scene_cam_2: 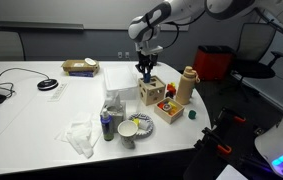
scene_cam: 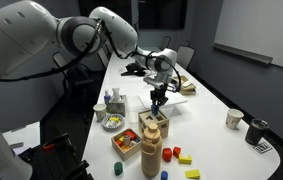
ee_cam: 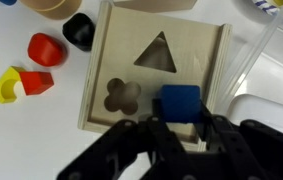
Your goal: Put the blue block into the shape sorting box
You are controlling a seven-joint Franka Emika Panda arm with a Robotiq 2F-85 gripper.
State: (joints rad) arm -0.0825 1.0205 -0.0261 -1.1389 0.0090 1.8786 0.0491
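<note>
I should next lower the blue block straight down into the box's corner beside the flower-shaped hole and let go of it there, because the box's corner is directly below my gripper.
The blue block sits between the fingers of my gripper, which is shut on it. In the wrist view it hangs just over the top face of the shape sorting box, at the corner next to the flower-shaped hole and below the triangle hole. In both exterior views my gripper points down at a slight tilt, right above the light wooden box. The block itself can be seen there between the fingers.
Loose red, black and yellow pieces lie beside the box. A tall tan bottle, a low tray of blocks, a bowl and cups stand close by on the white table.
</note>
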